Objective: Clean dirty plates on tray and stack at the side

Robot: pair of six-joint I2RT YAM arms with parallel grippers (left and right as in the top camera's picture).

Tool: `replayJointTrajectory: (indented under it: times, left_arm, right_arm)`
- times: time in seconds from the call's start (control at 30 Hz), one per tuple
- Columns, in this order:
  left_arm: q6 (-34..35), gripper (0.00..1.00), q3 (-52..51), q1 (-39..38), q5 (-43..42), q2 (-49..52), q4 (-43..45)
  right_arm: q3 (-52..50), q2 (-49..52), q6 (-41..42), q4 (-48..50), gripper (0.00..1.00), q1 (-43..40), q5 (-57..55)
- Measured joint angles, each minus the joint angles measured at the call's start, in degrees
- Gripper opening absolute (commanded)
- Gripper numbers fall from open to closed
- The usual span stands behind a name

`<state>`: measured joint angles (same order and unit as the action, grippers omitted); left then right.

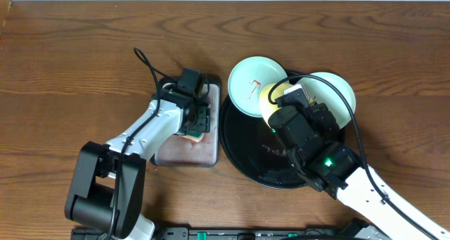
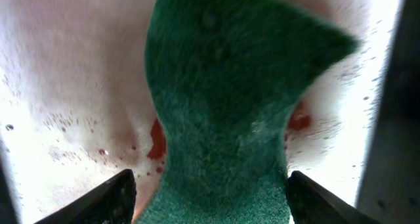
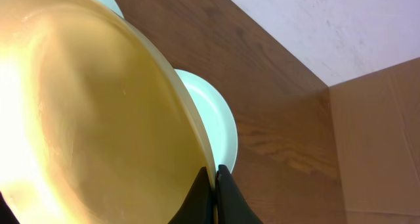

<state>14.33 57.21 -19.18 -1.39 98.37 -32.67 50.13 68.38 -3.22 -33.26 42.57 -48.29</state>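
Note:
My right gripper should next move past the tray and down to release the yellow plate (image 1: pixel 269 99), because there is bare tabletop below it, to the right in the overhead view.
My right gripper (image 1: pixel 287 108) is shut on the rim of the yellow plate (image 1: pixel 269 99) and holds it tilted above the back of the round black tray (image 1: pixel 239 145). In the right wrist view the fingers (image 3: pixel 215 175) pinch the yellow plate's (image 3: pixel 98 119) edge. A mint plate with a red smear (image 1: pixel 253 85) rests on the tray's back left rim. A second mint plate (image 1: pixel 336 99) lies at the back right and shows behind the yellow one (image 3: pixel 213 112). My left gripper (image 1: pixel 195 122) is open around a green sponge (image 2: pixel 223 86).
The sponge is over a small rectangular tray (image 1: pixel 186 154) left of the black tray. Its pale bottom (image 2: pixel 65 86) is wet and has red spots. A cardboard box (image 3: pixel 380 138) stands beyond the table's right edge.

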Motion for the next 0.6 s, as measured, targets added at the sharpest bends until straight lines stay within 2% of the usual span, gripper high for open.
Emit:
replayJointTrajectory:
  times: [0.13, 0.17, 0.2, 0.4, 0.43, 0.47, 0.5, 0.53, 0.6]
  left_arm:
    - [0.39, 0.22, -1.01, 0.0, 0.07, 0.0, 0.15]
    - [0.5, 0.1, -1.03, -0.02, 0.04, 0.0, 0.15]
    - [0.39, 0.07, -1.05, 0.0, 0.02, 0.0, 0.15]
    - [0.66, 0.07, -1.05, 0.0, 0.02, 0.0, 0.2]
    - [0.63, 0.08, -1.05, 0.0, 0.02, 0.0, 0.2]
    - [0.66, 0.25, -1.05, 0.0, 0.02, 0.0, 0.17]
    - [0.59, 0.5, -1.05, 0.0, 0.02, 0.0, 0.11]
    - [0.48, 0.62, -1.05, 0.0, 0.02, -0.02, 0.04]
    - [0.63, 0.66, -1.05, 0.0, 0.07, -0.28, -0.17]
  right_arm:
    - [0.0, 0.0, -0.28, 0.17, 0.01, 0.0, 0.0]
    - [0.0, 0.0, -0.35, 0.17, 0.01, 0.0, -0.02]
    - [0.0, 0.0, -0.37, 0.17, 0.01, 0.0, -0.02]
    - [0.0, 0.0, -0.39, 0.17, 0.01, 0.0, -0.11]
    - [0.0, 0.0, -0.39, 0.17, 0.01, 0.0, -0.17]
    - [0.0, 0.0, -0.39, 0.17, 0.01, 0.0, -0.22]
    - [0.0, 0.0, -0.42, 0.17, 0.01, 0.0, -0.39]
    - [0.0, 0.0, -0.59, 0.2, 0.01, 0.0, -0.52]
    - [0.0, 0.0, -1.46, 0.42, 0.01, 0.0, -0.79]
